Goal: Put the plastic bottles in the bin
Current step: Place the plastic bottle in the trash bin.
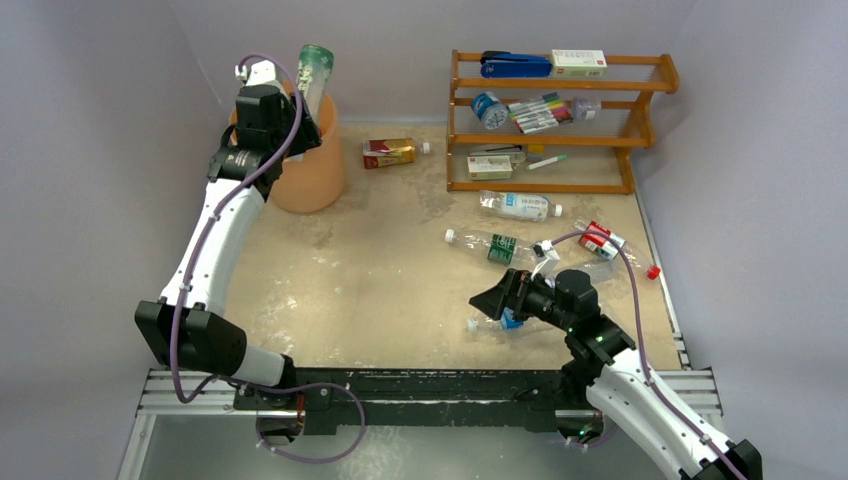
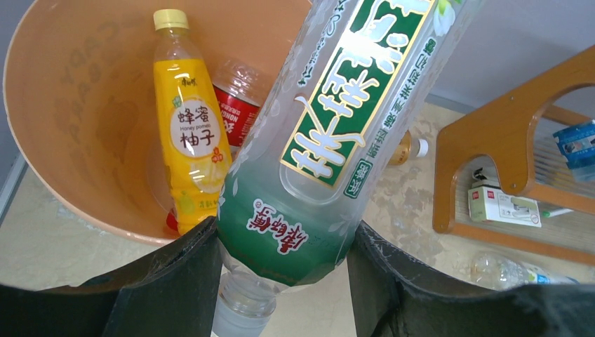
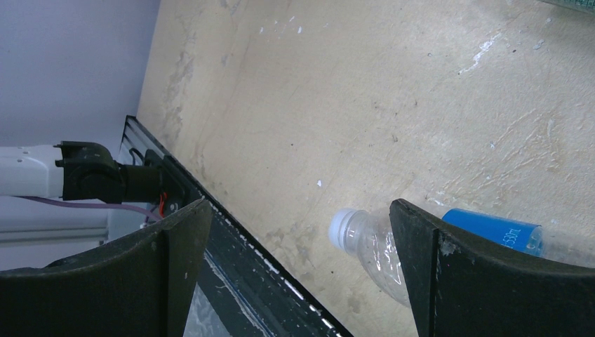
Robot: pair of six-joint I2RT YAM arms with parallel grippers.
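I should move my left gripper outward and to the left in the top view, over the bin's opening [image 2: 137, 133], to let go of the bottle, because the bottle's cap still sticks out over the bin's rim.
My left gripper [image 1: 300, 118] is shut on a clear bottle with a green label [image 1: 315, 68] and holds it tilted, base up, over the rim of the peach-orange bin [image 1: 318, 178]. In the left wrist view the green-label bottle [image 2: 330, 140] sits between my fingers [image 2: 175, 281], cap pointing down. Inside the bin [image 2: 77, 105] lie a yellow bottle [image 2: 188, 133] and a red-label bottle [image 2: 235, 105]. My right gripper [image 1: 490, 297] is open just above a clear blue-label bottle [image 1: 505, 320] near the front edge. In the right wrist view that bottle [image 3: 365, 242] lies by the right finger, and the gripper [image 3: 300, 207] is empty.
On the table lie a boxy red-and-gold bottle [image 1: 388, 152], a white-label bottle [image 1: 515, 206], a green-label bottle [image 1: 490, 245] and a red-label bottle [image 1: 600, 240] with a red cap [image 1: 653, 271]. A wooden rack [image 1: 560, 120] with markers and boxes stands at the back right.
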